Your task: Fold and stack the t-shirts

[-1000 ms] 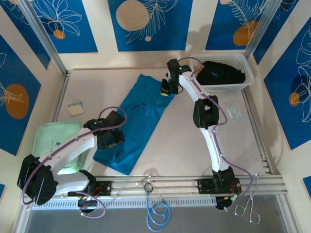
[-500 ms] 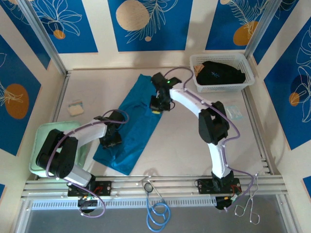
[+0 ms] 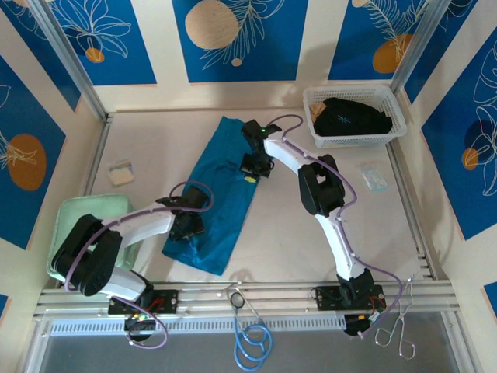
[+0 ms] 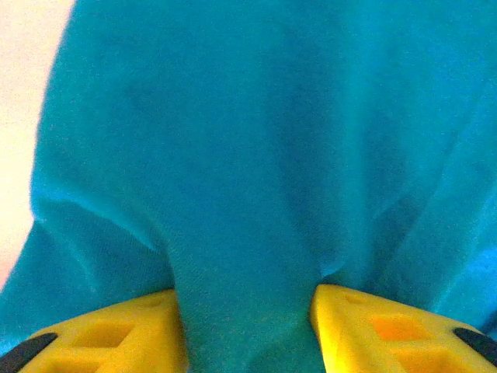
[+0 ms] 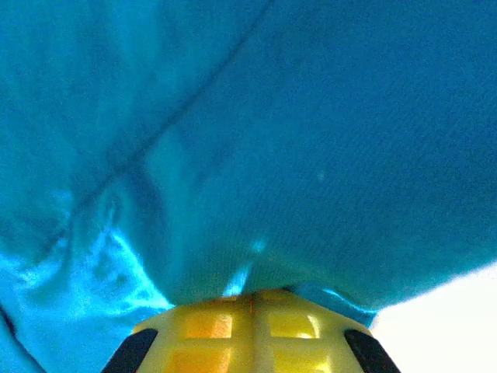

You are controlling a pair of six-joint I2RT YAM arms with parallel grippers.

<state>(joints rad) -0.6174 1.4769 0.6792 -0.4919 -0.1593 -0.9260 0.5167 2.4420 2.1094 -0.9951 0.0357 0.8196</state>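
The teal t-shirt lies slanted, so I should next drag its fold in my right gripper slightly outward and toward the white basket [image 3: 314, 99], onto bare tabletop, and let go of it.
The teal-blue t-shirt [image 3: 221, 186] lies as a long diagonal strip on the table, from the back centre down to the front left. My left gripper [image 3: 185, 227] is at its lower left edge; in the left wrist view my left gripper [image 4: 247, 330] is open and pressed on the teal cloth [image 4: 248, 233], which lies unpinched between the yellow fingers [image 4: 116, 334]. My right gripper [image 3: 252, 165] sits on the shirt's upper right part; in the right wrist view my right gripper [image 5: 252, 299] is shut with teal cloth [image 5: 311, 155] caught at its tips. The black t-shirt [image 3: 351, 116] lies bunched in the white basket [image 3: 314, 99].
A pale green tray [image 3: 74, 221] lies at the front left, partly under the left arm. A small beige block [image 3: 120, 172] sits at the left, and a clear packet [image 3: 373, 179] at the right. A metal rail [image 3: 272, 291] runs along the front edge.
The right gripper has drawn the shirt's upper right edge left and towards the front. The left gripper has shifted right, and the shirt's lower end has slid right with it.
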